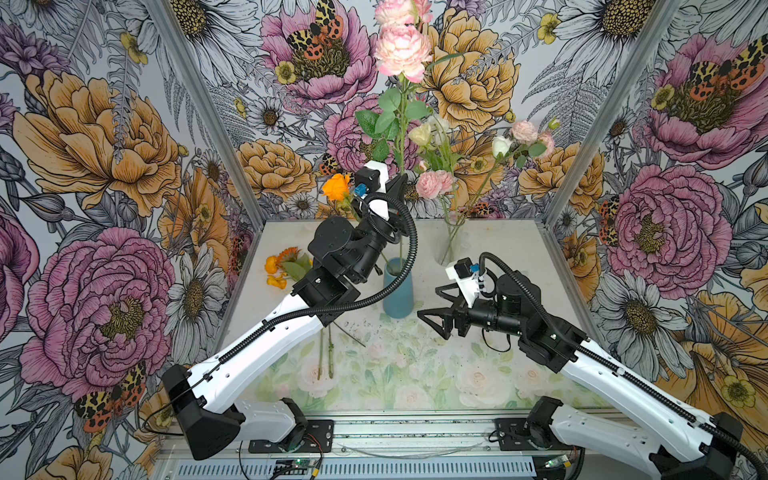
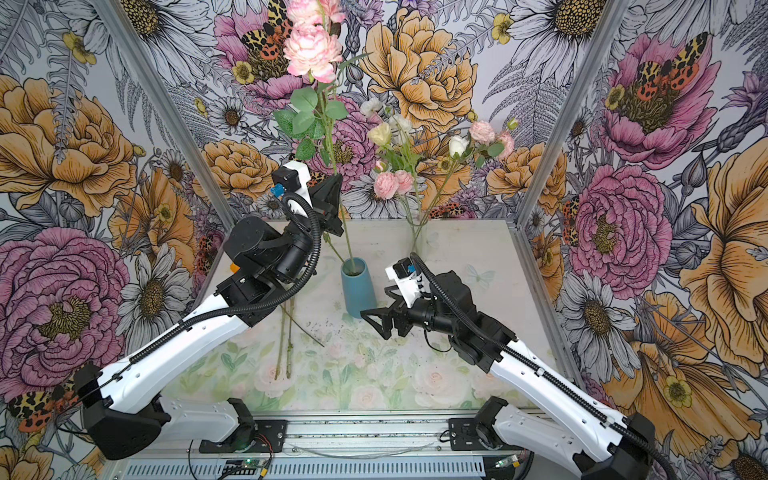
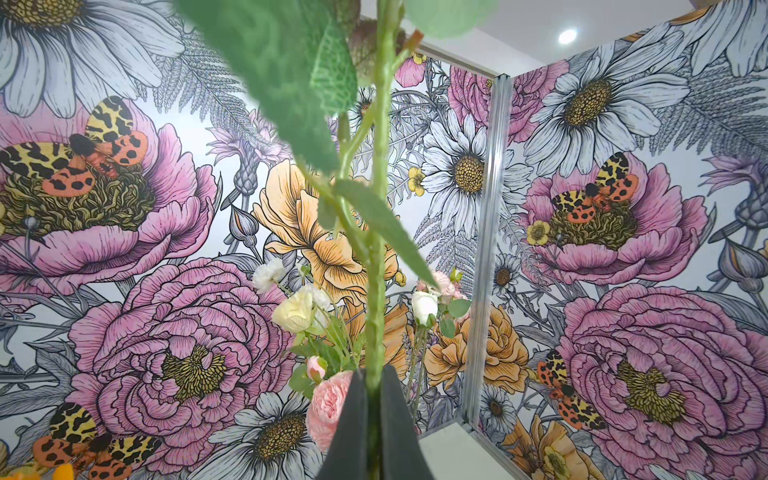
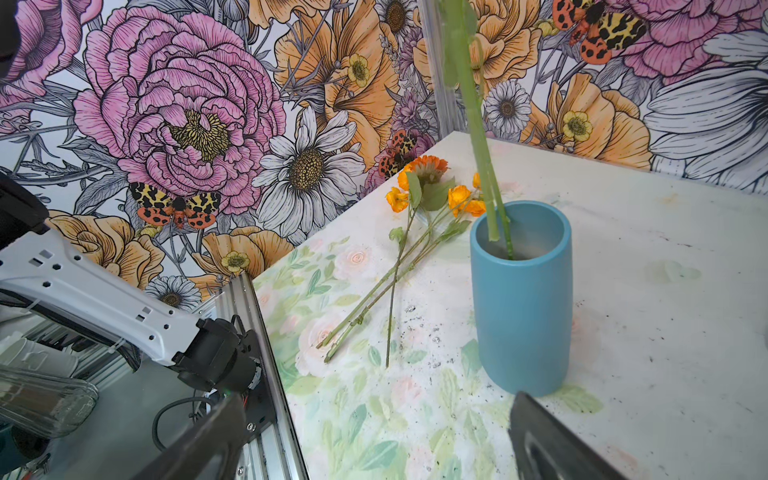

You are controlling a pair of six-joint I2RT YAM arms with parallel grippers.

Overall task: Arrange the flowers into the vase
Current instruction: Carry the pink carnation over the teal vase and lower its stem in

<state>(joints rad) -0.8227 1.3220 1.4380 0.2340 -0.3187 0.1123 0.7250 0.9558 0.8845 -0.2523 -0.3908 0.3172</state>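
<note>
My left gripper goes down toward the blue vase's opening [image 2: 354, 265] next and releases the pink flower's green stem there, since much of its length still stands above the vase's rim.
A blue vase [image 1: 398, 291] [image 2: 358, 291] [image 4: 521, 299] stands mid-table. My left gripper [image 1: 400, 187] [image 2: 332, 195] [image 3: 374, 399] is raised above it, shut on the green stem [image 3: 377, 291] of a tall pink flower [image 1: 401, 50] [image 2: 311, 50]. The stem's lower end sits inside the vase. An orange bloom [image 1: 336, 187] rises beside the left wrist, its stem hidden behind the arm. Loose orange flowers [image 1: 282, 266] [image 4: 432, 195] lie on the table left of the vase. My right gripper [image 1: 432, 303] [image 2: 376, 309] [image 4: 374, 415] is open and empty, low and just right of the vase.
A clear glass vase [image 1: 451, 245] [image 2: 415, 237] at the back holds cream, white and pink flowers [image 1: 436, 166] [image 2: 390, 183]. Flower-printed walls close in three sides. A metal rail [image 1: 415, 432] runs along the front edge. Dark crumbs lie scattered around the blue vase.
</note>
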